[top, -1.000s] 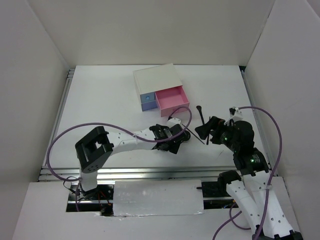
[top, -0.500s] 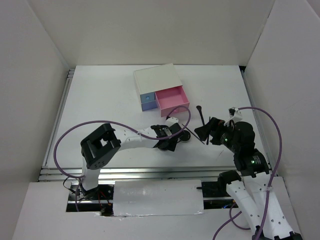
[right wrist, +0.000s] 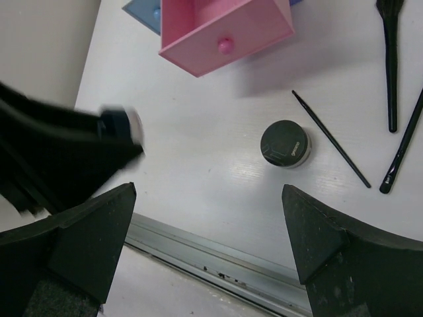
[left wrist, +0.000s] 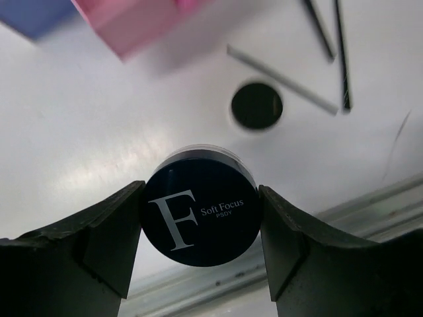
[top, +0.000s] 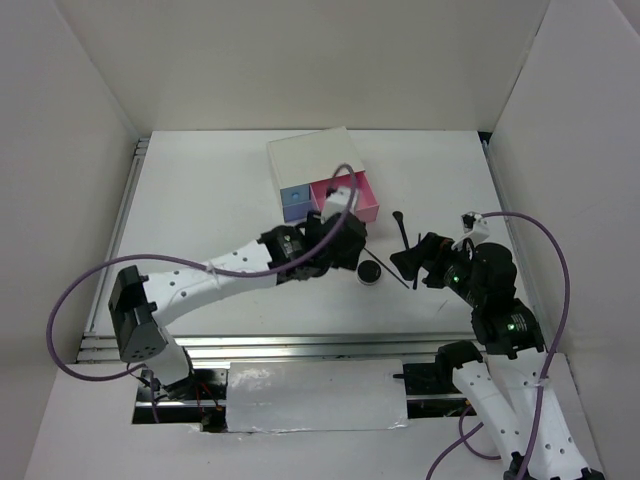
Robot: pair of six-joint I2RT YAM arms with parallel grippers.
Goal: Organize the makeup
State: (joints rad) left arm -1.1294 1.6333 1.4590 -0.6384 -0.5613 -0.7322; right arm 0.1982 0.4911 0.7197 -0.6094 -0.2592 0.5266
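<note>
My left gripper moves outward and then down into the pink drawer's end beside the blue drawer next to release the compact, as that drawer is open.
My left gripper [left wrist: 201, 218] is shut on the round dark-blue compact [left wrist: 201, 214] marked with a white "F" and holds it above the table. In the top view the left gripper [top: 338, 248] hangs just in front of the open pink drawer [top: 345, 195]. The round black jar [top: 369, 273] stands on the table to its right and shows in both wrist views [left wrist: 256, 105] [right wrist: 285, 144]. Thin black brushes [right wrist: 390, 59] [top: 402, 232] lie right of the jar. My right gripper [right wrist: 208, 224] is open and empty, above the table near the brushes [top: 415, 262]. No pencils or tube show.
The white box [top: 310, 155] stands at the back centre, with its blue drawer [top: 296, 203] shut and its pink drawer [right wrist: 225, 26] pulled out. A metal rail [right wrist: 218, 254] runs along the table's near edge. White walls enclose the table on three sides.
My left arm has lifted the compact off the table and carried it back toward the pink drawer. The black jar now stands uncovered. The right arm has barely moved.
</note>
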